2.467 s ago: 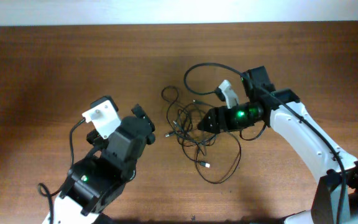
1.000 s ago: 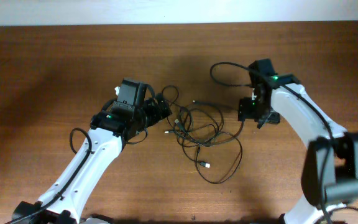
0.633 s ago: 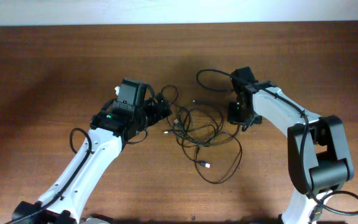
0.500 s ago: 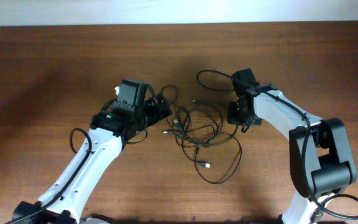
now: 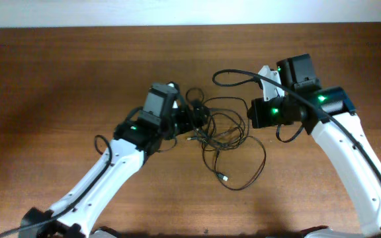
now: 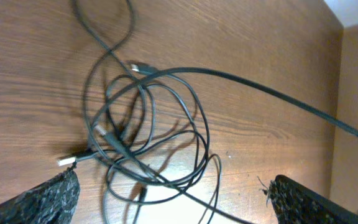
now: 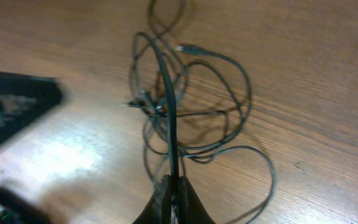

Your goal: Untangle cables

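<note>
Next, the left gripper turns and moves down and outward onto the tangle's far arching piece of cable (image 6: 161, 73) to close there, since that piece runs clear of the crossed coils.
The cables (image 5: 225, 129) lie as a loose black tangle in the middle of the wooden table, one silvery plug end (image 5: 225, 177) trailing toward the front. My right gripper (image 5: 251, 114) sits at the tangle's right edge. The right wrist view shows this gripper (image 7: 174, 198) shut on one cable strand (image 7: 169, 112), which arches slackly up from the tangle. My left gripper (image 5: 200, 114) is at the tangle's left edge. Seen from the left wrist, that gripper (image 6: 179, 205) stands wide open, cable loops (image 6: 142, 124) lying on the table between and ahead of its fingers (image 6: 51, 199).
A cable loop (image 5: 233, 74) reaches toward the back, up to the right arm. Thicker black cords hang off the left arm (image 5: 100, 142) and the right arm (image 5: 286, 132). The brown table (image 5: 58, 79) stretches left, and a white wall borders its far edge.
The right gripper has shut on a cable strand and the arm has risen and swung right. The left arm has moved right, up to the tangle, still open. The tangle has shifted right.
</note>
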Tool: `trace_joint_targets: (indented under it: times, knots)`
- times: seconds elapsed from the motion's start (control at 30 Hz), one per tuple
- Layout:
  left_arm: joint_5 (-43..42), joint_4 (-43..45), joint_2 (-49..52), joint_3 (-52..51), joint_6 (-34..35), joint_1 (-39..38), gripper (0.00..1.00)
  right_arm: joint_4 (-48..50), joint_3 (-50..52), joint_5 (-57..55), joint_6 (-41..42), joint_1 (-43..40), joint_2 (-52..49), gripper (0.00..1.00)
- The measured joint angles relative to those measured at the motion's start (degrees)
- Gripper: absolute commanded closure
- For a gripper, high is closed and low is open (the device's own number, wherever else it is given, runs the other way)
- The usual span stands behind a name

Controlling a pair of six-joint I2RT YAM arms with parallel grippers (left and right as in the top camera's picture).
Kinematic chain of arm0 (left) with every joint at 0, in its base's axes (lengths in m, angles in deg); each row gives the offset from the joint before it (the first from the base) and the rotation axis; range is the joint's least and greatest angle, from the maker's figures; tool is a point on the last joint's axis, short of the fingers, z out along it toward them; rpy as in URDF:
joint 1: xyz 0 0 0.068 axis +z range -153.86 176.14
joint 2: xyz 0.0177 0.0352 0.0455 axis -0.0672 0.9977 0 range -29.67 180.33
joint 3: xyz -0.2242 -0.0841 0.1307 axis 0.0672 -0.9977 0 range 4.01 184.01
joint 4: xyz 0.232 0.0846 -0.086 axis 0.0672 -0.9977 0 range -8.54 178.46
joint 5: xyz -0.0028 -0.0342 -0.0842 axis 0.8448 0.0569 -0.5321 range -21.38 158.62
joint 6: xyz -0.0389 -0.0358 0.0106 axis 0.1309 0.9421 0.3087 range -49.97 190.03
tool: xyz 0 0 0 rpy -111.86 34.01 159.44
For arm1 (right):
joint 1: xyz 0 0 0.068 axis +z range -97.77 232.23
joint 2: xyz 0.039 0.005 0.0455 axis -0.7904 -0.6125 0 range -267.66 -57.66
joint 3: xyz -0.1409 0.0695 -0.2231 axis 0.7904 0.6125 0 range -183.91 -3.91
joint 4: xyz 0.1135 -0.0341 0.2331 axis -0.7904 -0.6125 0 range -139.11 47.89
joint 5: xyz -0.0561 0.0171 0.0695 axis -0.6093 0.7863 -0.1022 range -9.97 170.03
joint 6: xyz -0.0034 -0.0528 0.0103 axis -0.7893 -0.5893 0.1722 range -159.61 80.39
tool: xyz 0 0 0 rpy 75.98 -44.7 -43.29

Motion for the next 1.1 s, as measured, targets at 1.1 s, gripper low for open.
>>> trace_joint_targets:
  times: [1.1]
  knots:
    - [14.93,5.70,40.02,28.26,-67.76,-5.84,0.33,-6.56,0.00,3.19,0.24,0.00,3.02,0.96]
